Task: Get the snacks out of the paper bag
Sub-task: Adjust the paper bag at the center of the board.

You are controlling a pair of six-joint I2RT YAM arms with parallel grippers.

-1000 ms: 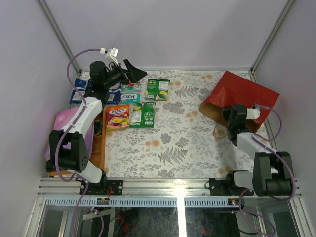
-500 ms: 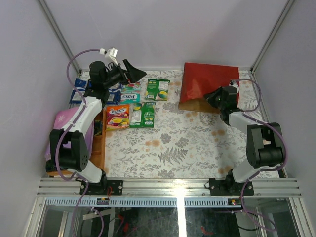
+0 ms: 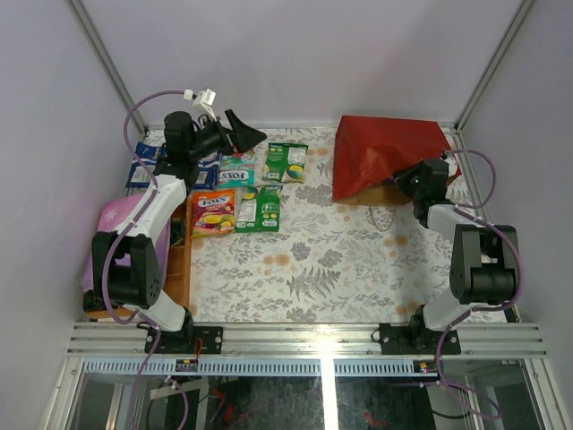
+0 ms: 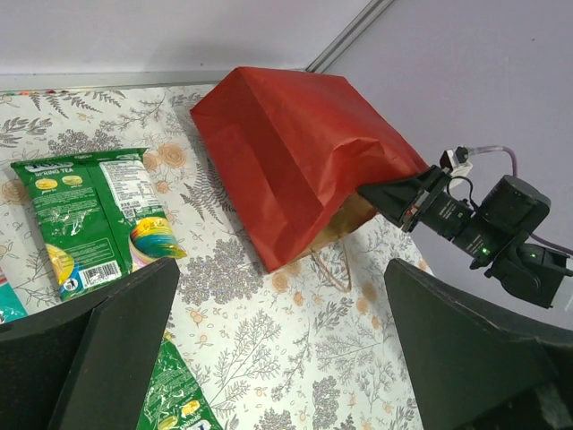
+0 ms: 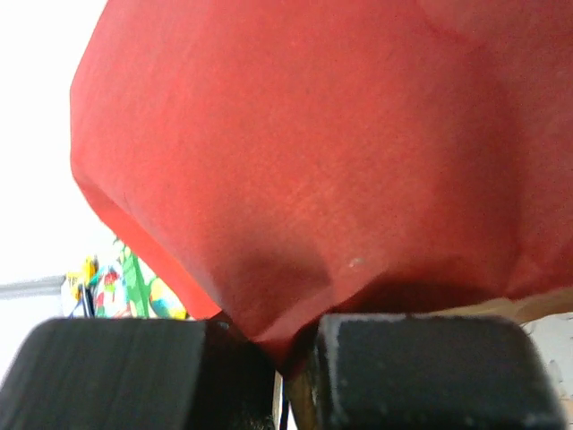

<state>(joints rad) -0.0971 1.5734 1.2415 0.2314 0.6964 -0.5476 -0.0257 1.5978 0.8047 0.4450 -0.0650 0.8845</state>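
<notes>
I should next use my right gripper to pull the bag's mouth edge (image 3: 401, 178) (image 5: 288, 351) to the right in the top view, toward the wall, and open, as snacks already lie out.
The red paper bag (image 3: 385, 150) lies tilted at the back right, its brown mouth facing the right arm. My right gripper (image 3: 405, 177) is shut on the bag's mouth edge, and red paper (image 5: 313, 161) is pinched between its jaws (image 5: 291, 358). Several snacks lie on the table at the back left: a green packet (image 3: 286, 161), a teal one (image 3: 237, 167), an orange one (image 3: 213, 211) and blue-and-white packs (image 3: 143, 163). My left gripper (image 3: 243, 133) hangs open above them, holding nothing (image 4: 282, 358). In the left wrist view the bag (image 4: 295, 152) and its twine handle (image 4: 333, 265) show.
A pink folded cloth (image 3: 119, 219) lies at the left edge beside an orange-brown wooden tray (image 3: 179, 264). Metal frame posts and grey walls close in the back and both sides. The flowered table cover (image 3: 313, 260) spreads over the middle and front.
My right gripper has swung the bag a little leftward at the back right, turning it so its bottom points to the back. The left arm has not moved.
</notes>
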